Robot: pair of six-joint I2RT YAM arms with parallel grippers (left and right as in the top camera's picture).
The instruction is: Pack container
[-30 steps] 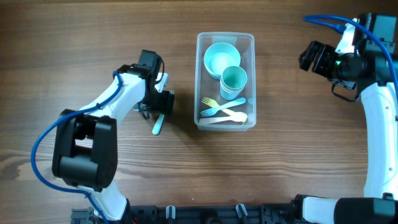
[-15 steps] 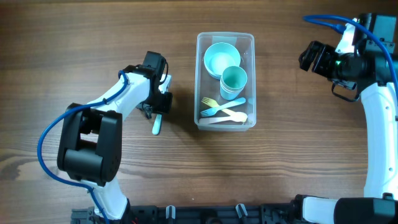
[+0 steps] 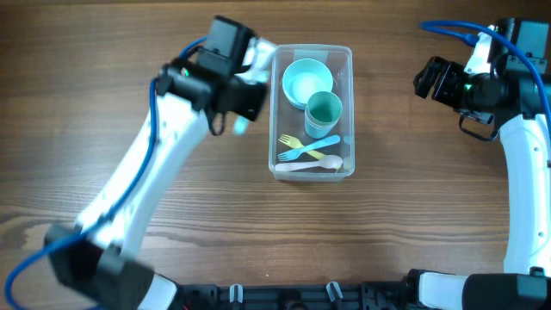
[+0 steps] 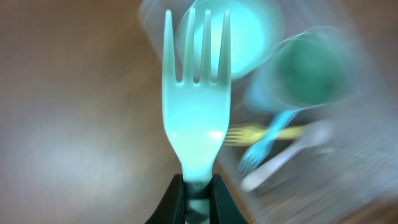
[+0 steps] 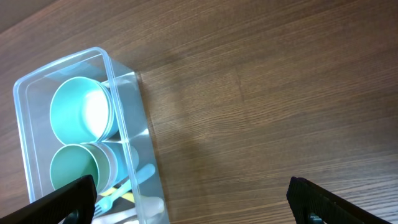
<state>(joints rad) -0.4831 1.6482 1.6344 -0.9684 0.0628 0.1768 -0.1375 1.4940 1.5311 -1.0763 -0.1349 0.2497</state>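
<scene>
I'll move my left gripper's mint fork over the container's side next, then down above the blue fork and white spoon (image 3: 312, 164).
The clear container (image 3: 313, 50) stands at the table's middle, holding a teal bowl (image 3: 306, 80), a green cup (image 3: 325, 110), blue and yellow forks (image 3: 306, 149) and a white spoon (image 3: 312, 164). My left gripper (image 3: 240, 115) hangs just left of the container's left wall, raised off the table and shut on the handle of a mint fork (image 4: 196, 118), tines pointing away from the wrist. In the left wrist view the container is blurred behind the fork. My right gripper (image 3: 428, 79) is open and empty, off to the container's right; its wrist view shows the container (image 5: 126, 118) at the left.
Bare wooden table surrounds the container on all sides. The right arm's body (image 3: 525, 172) runs along the right edge. The left arm (image 3: 146, 181) stretches diagonally from the front left toward the container.
The left gripper shut on the mint fork that lay on the table left of the container, lifted it, and swung up and right toward the container. The right arm stayed still.
</scene>
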